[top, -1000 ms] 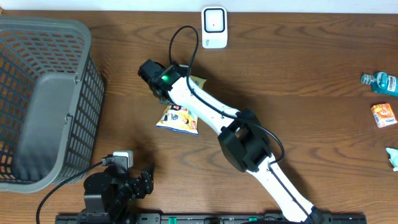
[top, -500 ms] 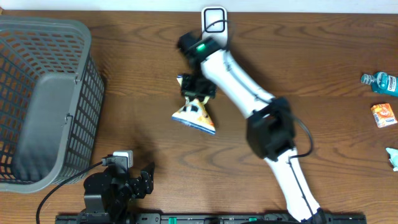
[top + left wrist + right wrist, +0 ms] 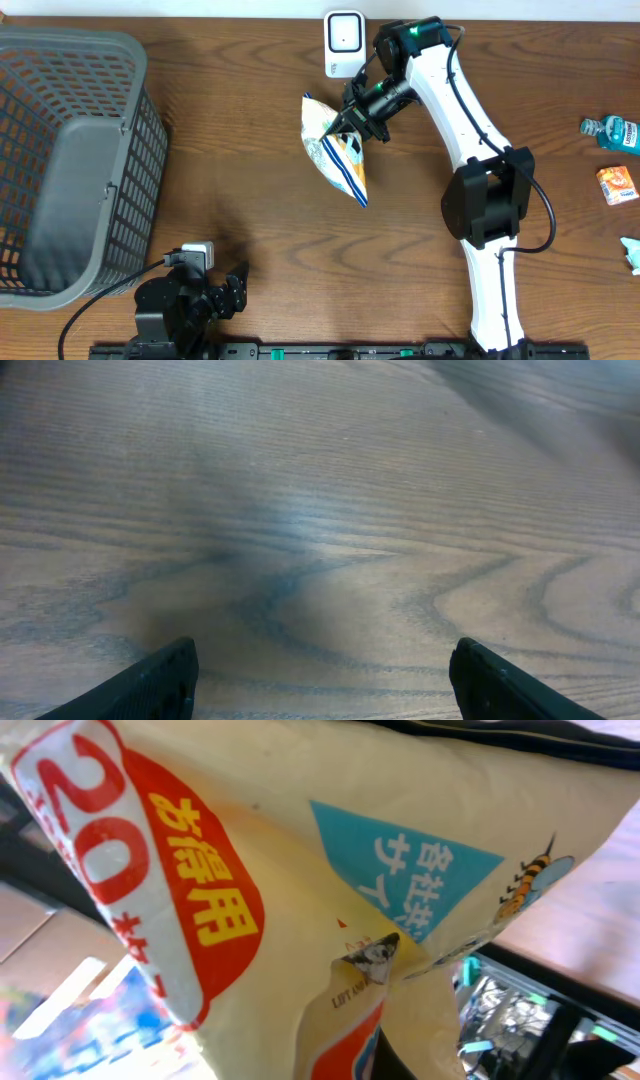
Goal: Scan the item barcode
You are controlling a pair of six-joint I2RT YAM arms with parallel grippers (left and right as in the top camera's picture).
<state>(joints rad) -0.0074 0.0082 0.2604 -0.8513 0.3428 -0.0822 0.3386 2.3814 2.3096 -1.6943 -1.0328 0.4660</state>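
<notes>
The tabletop is clear below my right gripper, to its right in the overhead view. I need to turn the bag [image 3: 337,147] that way, lower it and let go of its edge.
The item is a cream snack bag [image 3: 337,147] with blue and orange print, hanging in the air just below and left of the white scanner [image 3: 344,44]. My right gripper [image 3: 365,118] is shut on the bag's upper right edge. The bag [image 3: 300,890] fills the right wrist view with red and blue labels, hiding the jaws. No barcode shows in any view. My left gripper [image 3: 232,285] rests at the table's front left. Its jaws stand open over bare wood [image 3: 320,560], both dark fingertips [image 3: 150,682] wide apart with nothing between them.
A grey mesh basket [image 3: 60,50] fills the left side of the table. At the far right edge lie a blue bottle [image 3: 612,131], an orange packet [image 3: 617,184] and a pale item [image 3: 631,252].
The right arm closed on the bag, lifted it off the table and swung it right toward the scanner. The left arm has stayed still.
</notes>
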